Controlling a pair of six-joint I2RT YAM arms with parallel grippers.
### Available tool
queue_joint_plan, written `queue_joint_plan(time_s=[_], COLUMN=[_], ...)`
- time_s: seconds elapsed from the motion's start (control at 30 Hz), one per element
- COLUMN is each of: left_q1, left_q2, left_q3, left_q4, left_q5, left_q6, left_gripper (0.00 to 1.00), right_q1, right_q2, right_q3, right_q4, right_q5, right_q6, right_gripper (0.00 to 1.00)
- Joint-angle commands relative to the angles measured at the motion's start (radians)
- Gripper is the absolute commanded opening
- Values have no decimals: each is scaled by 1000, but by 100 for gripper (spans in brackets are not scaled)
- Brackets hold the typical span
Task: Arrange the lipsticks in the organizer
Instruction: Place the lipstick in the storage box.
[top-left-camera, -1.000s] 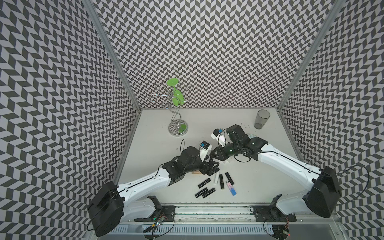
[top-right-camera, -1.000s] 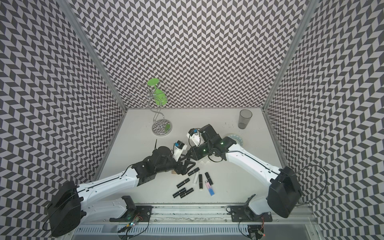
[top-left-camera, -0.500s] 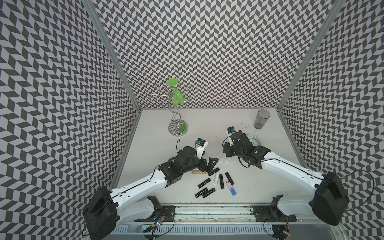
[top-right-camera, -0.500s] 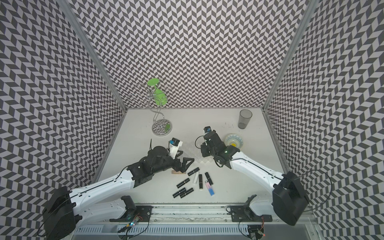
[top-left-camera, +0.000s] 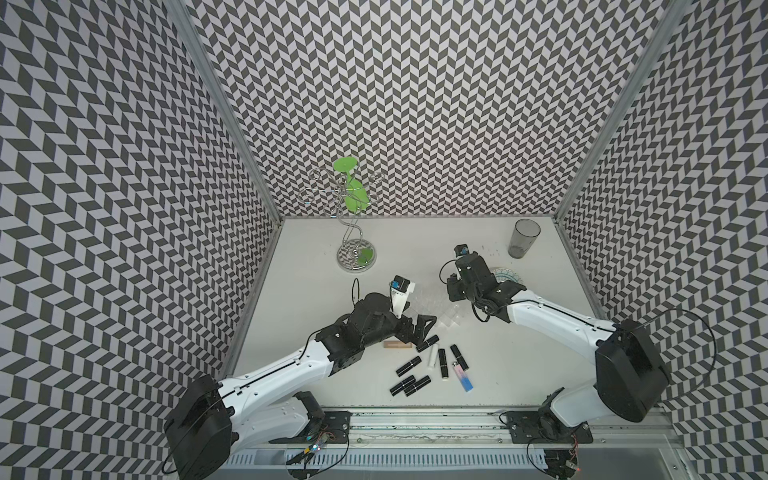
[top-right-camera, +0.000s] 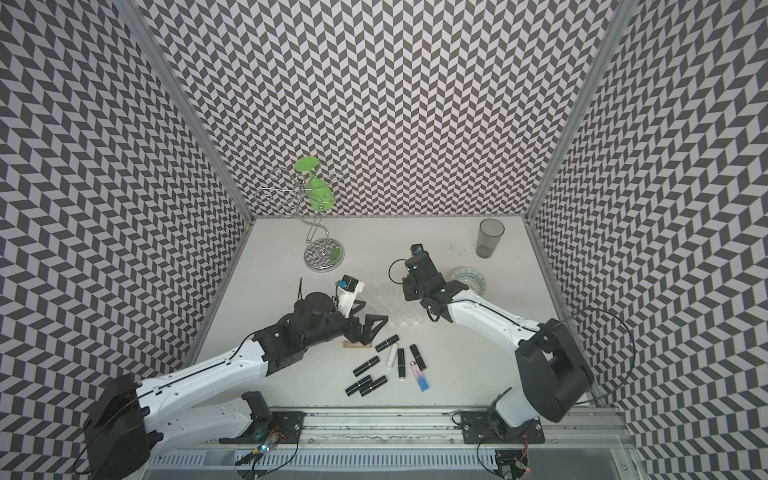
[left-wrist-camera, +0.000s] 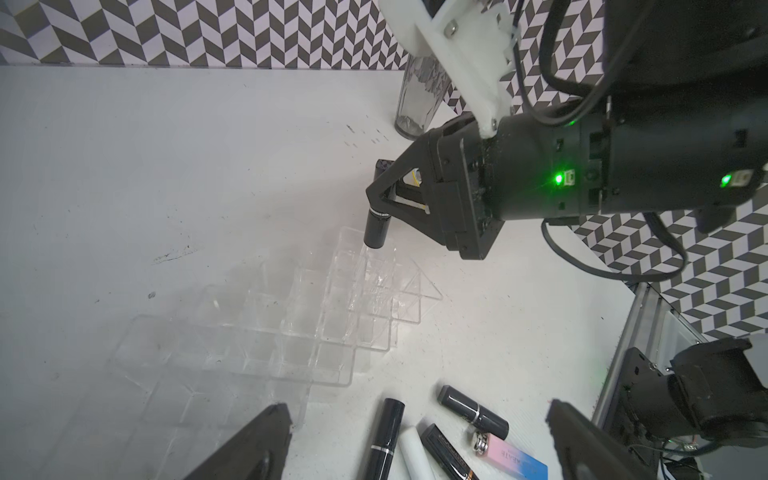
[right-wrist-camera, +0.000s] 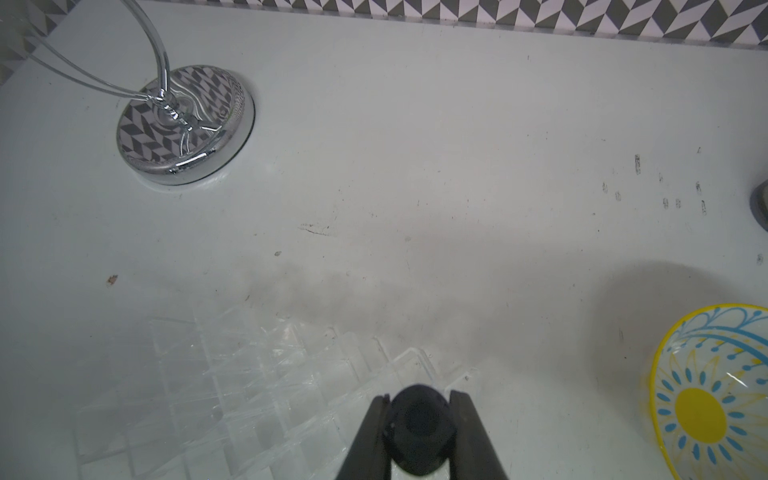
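Observation:
I will next lower the upright black lipstick with my right gripper into the organizer's far corner section (right-wrist-camera: 413, 367) and release it there, as that section is empty just below my right gripper.
The clear acrylic organizer (top-left-camera: 436, 307) (top-right-camera: 395, 307) stands mid-table with its compartments bare in the left wrist view (left-wrist-camera: 291, 324). My right gripper (right-wrist-camera: 419, 397) (left-wrist-camera: 376, 195) is shut on a black lipstick (left-wrist-camera: 376, 228) (right-wrist-camera: 419, 432), held upright just above the organizer's (right-wrist-camera: 249, 395) far corner compartment. My left gripper (top-left-camera: 415, 332) (left-wrist-camera: 415, 453) is open over the table beside a tan lipstick (top-left-camera: 395, 344) (top-right-camera: 353, 344). Several loose lipsticks lie in front of the organizer: black ones (top-left-camera: 408, 365), a white one (top-left-camera: 433, 356) and a pink-to-blue one (top-left-camera: 463, 376) (left-wrist-camera: 515, 459).
A grey tumbler (top-left-camera: 523, 239) stands at the back right. A blue-and-yellow bowl (top-left-camera: 505, 276) (right-wrist-camera: 706, 399) sits just behind the right wrist. A chrome wire stand (top-left-camera: 355, 257) (right-wrist-camera: 185, 124) with green pieces stands at the back left.
The two grippers were close together over the organizer. The right one has drawn away to the right and back with the black lipstick. The left one has risen a little, still open.

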Motion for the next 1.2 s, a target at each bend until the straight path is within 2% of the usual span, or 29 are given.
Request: queue_joint_plan(time_s=[0.0, 0.63, 0.73, 0.93, 1.07, 1.17], left_q1=[-4, -5, -5, -5, -5, -5], left_q2=[-6, 3, 3, 2, 5, 15], left_q3=[-7, -1, -1, -1, 3, 8], left_q4=[6, -9, -10, -14, -22, -37], left_q5=[16, 2, -1, -3, -9, -22], left_q6=[-10, -4, -4, 0, 4, 6], left_gripper=[100, 100, 100, 100, 100, 100], right_q1=[1, 14, 25, 32, 35, 35], right_q2=[7, 86, 99, 133, 133, 135], right_q3=[-16, -38, -51, -68, -74, -72], right_q4=[114, 142, 153, 156, 161, 154], right_q5=[-3, 6, 8, 36, 7, 12], right_q6=[-13, -20, -20, -9, -8, -13], right_gripper=[0, 0, 8, 12, 23, 35])
